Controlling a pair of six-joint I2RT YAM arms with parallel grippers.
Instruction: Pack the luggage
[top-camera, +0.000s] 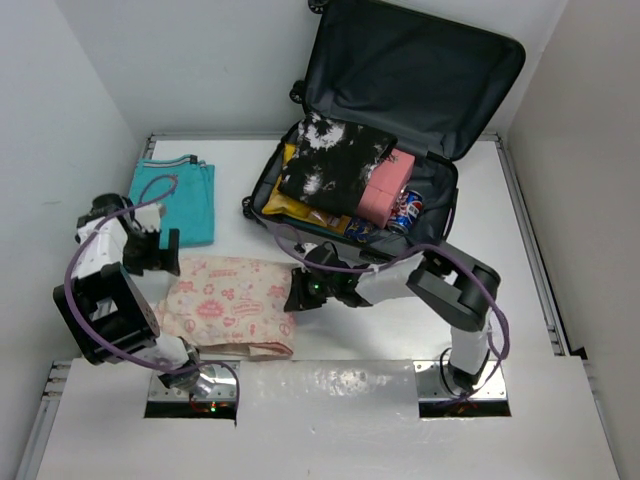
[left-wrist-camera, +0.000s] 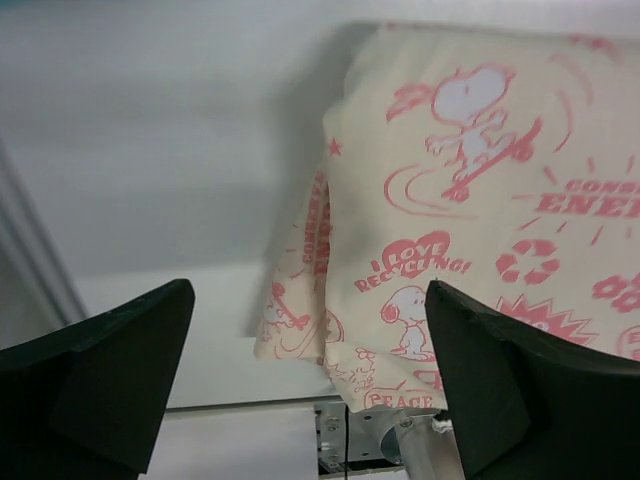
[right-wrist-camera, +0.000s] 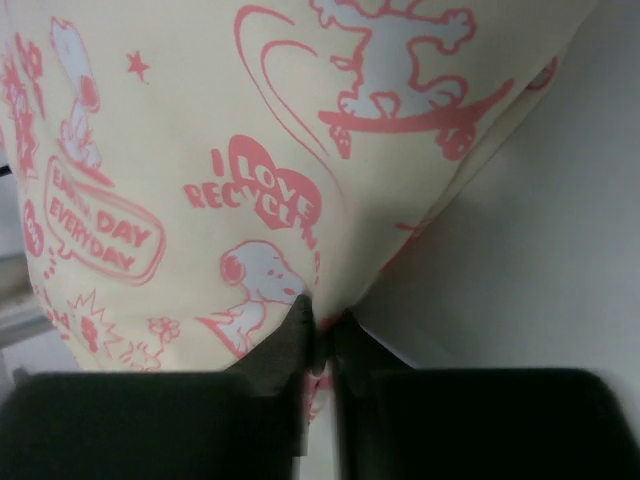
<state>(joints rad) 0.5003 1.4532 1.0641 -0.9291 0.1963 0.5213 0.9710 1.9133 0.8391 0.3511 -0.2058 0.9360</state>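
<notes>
My left gripper is above the cloth's unheld edge, opposite my right gripper's hold, and next it should go down toward the right in the top view to pinch that edge.
The luggage (top-camera: 480, 75) lies open at the back right, lid raised against the wall, with a black-and-white garment (top-camera: 335, 165), a pink box and a soda can inside. A cream cloth with pink cartoon prints (top-camera: 228, 300) lies folded on the table in front of it. My right gripper (top-camera: 297, 295) is shut on the cloth's right edge (right-wrist-camera: 330, 300). My left gripper (top-camera: 160, 252) is open and empty at the cloth's left end; the cloth (left-wrist-camera: 470, 200) shows between its fingers.
A folded teal garment (top-camera: 180, 200) lies at the back left beside the wall. White walls close in the table on the left, back and right. Metal base plates (top-camera: 190, 395) sit at the near edge.
</notes>
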